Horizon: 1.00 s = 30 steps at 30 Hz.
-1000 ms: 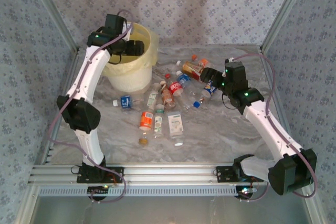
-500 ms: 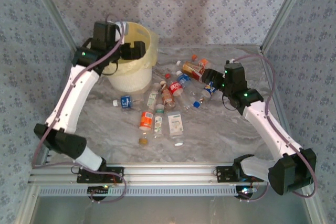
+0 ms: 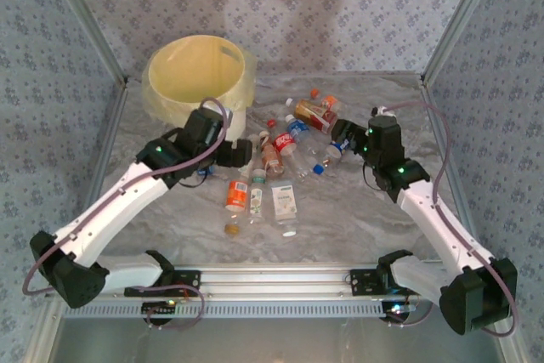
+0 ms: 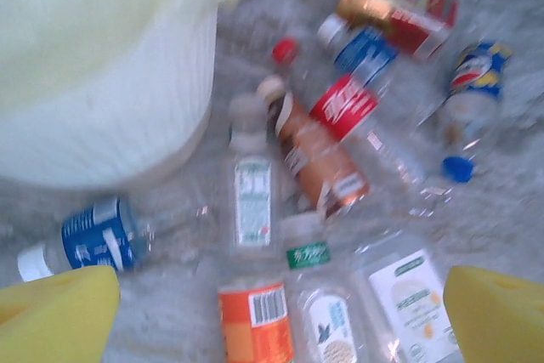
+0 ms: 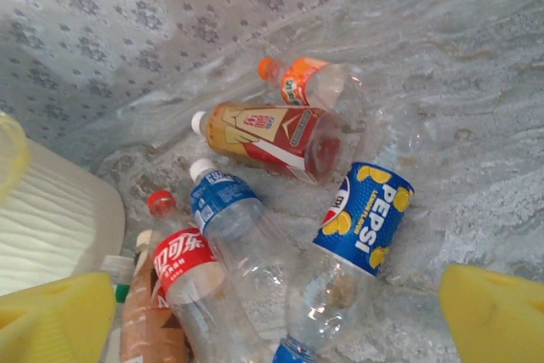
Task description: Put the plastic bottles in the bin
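The orange label (image 3: 237,195) (image 4: 256,326) of the clear plastic bottle is below my left gripper and nearer my base. Next I need to lower my left gripper and pull it back onto the label.
Several plastic bottles (image 3: 280,146) lie loose on the marble table in front of the bin (image 3: 197,74), a cream-yellow lined bucket at the back left. My left gripper (image 3: 240,155) hangs open over their near-left side. In the left wrist view its yellow fingertips (image 4: 55,316) flank an orange-labelled bottle (image 4: 255,325) and clear white-labelled ones (image 4: 408,295), touching none. My right gripper (image 3: 342,132) is open above the right side of the pile. A blue Pepsi bottle (image 5: 365,218) and a blue-labelled bottle (image 5: 225,206) lie below it, apart from its fingers (image 5: 497,312).
Aluminium frame posts and patterned walls close the table on the left, right and back. A red and gold bottle (image 5: 272,138) and an orange-capped one (image 5: 306,81) lie farthest back. The bin's ribbed wall (image 4: 102,82) stands close to the left gripper's left.
The left arm has swung away from above the bin and come down over the bottles in front of it, jaws open. The right arm has barely shifted.
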Each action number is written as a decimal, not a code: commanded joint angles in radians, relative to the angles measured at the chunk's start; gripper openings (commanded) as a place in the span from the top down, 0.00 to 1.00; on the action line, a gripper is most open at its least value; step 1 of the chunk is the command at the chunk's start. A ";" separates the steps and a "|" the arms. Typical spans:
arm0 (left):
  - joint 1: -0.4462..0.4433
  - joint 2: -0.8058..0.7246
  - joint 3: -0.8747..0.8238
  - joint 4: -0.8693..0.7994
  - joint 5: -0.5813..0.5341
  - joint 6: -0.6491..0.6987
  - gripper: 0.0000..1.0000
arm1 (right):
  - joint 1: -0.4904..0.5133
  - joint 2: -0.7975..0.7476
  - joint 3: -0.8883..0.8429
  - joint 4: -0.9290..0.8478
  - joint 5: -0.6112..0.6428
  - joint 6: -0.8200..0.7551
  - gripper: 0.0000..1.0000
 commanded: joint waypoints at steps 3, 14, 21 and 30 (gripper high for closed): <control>0.033 0.032 -0.152 -0.011 0.048 -0.130 0.03 | -0.002 -0.012 0.001 0.034 0.019 -0.019 0.00; 0.066 0.193 -0.310 0.207 0.280 -0.106 0.25 | -0.002 0.009 0.016 0.033 0.023 -0.026 0.00; 0.072 0.280 -0.322 0.200 0.215 -0.126 0.35 | -0.002 0.019 0.025 0.026 0.023 -0.029 0.00; 0.071 0.336 -0.383 0.248 0.184 -0.140 0.35 | -0.001 0.028 0.022 0.028 0.014 -0.025 0.00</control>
